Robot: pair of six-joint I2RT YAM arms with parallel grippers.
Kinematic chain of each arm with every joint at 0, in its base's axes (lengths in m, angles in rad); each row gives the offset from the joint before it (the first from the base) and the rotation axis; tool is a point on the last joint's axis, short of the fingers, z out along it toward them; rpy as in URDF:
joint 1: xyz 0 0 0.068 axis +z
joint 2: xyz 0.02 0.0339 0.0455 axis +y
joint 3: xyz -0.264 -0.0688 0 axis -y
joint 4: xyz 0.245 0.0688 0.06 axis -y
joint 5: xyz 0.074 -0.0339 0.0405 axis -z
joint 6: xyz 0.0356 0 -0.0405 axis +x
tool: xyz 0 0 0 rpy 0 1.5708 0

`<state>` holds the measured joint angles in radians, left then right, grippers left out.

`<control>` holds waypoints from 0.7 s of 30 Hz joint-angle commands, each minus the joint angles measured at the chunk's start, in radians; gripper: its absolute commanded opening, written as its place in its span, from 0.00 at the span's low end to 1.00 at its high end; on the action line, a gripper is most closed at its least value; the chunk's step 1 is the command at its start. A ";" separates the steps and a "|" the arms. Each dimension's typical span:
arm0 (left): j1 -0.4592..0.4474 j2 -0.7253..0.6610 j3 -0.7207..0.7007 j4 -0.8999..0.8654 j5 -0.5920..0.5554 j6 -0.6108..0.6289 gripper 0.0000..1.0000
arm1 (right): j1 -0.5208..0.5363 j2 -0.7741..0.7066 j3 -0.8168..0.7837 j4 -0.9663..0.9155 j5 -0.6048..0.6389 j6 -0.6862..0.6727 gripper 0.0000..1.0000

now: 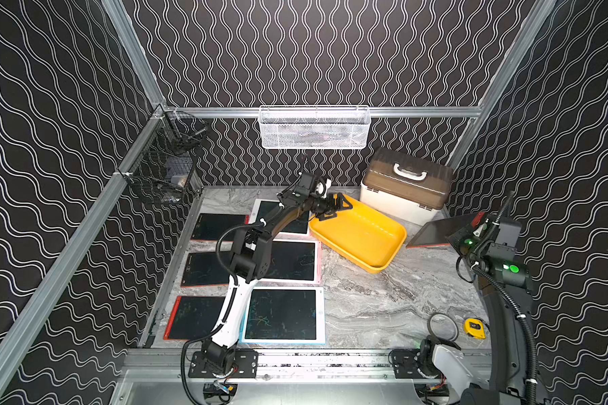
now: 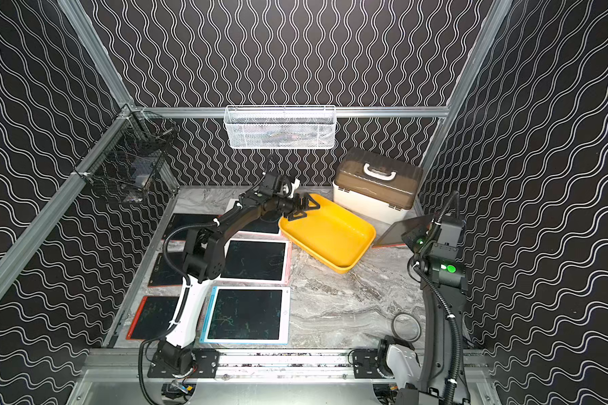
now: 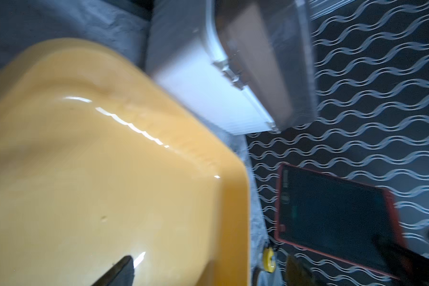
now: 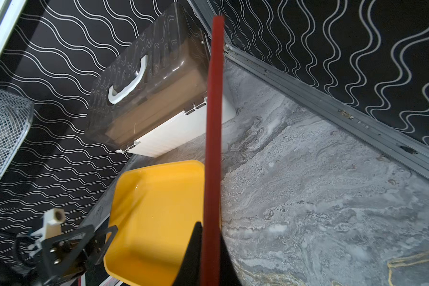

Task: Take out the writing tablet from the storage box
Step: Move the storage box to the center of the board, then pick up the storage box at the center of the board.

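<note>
My left gripper needs to move toward the tablets next and go down astride the rim of the box's end (image 1: 312,222) (image 3: 9,71) there, because it is below and the fingers reach past it.
The yellow storage box (image 1: 358,235) (image 2: 327,231) lies on the marble table with nothing inside it. My left gripper (image 1: 334,208) (image 2: 301,207) hovers open at its back-left corner, jaws wide and empty. In the left wrist view the box (image 3: 109,173) fills the left half of the frame. A red-framed writing tablet (image 1: 432,233) (image 2: 394,231) (image 3: 332,210) hangs tilted above the table, right of the box. My right gripper (image 1: 462,233) (image 2: 413,234) is shut on its edge. In the right wrist view the tablet (image 4: 213,123) is edge-on between my right gripper's (image 4: 209,230) fingers, with the box (image 4: 154,210) beside it.
A cream case with brown lid (image 1: 406,186) stands behind the box. A white mesh basket (image 1: 315,128) hangs on the back wall, a black wire basket (image 1: 165,164) on the left. Several tablets (image 1: 281,314) lie at the left. A tape measure (image 1: 474,328) and a ring (image 1: 443,326) lie front right.
</note>
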<state>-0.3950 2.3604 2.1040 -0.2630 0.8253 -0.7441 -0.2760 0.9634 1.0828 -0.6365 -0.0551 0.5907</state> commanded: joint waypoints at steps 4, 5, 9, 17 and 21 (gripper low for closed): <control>0.036 -0.224 0.101 -0.050 -0.007 0.017 0.99 | 0.000 0.015 0.017 0.031 -0.006 -0.012 0.00; 0.043 -0.224 0.138 -0.157 -0.063 0.101 0.99 | 0.000 0.018 0.018 0.035 -0.009 -0.012 0.00; 0.048 -0.235 0.223 -0.481 -0.410 0.420 0.99 | 0.000 0.024 0.014 0.047 -0.020 -0.010 0.00; 0.052 -0.193 0.117 -0.557 -0.707 0.658 0.91 | 0.002 0.044 0.037 0.037 -0.036 -0.017 0.00; 0.054 -0.127 0.137 -0.549 -0.654 0.635 0.92 | 0.002 0.049 0.042 0.031 -0.034 -0.018 0.00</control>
<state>-0.3416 2.2017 2.2253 -0.7990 0.1837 -0.1596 -0.2756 1.0107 1.1130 -0.6289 -0.0875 0.5797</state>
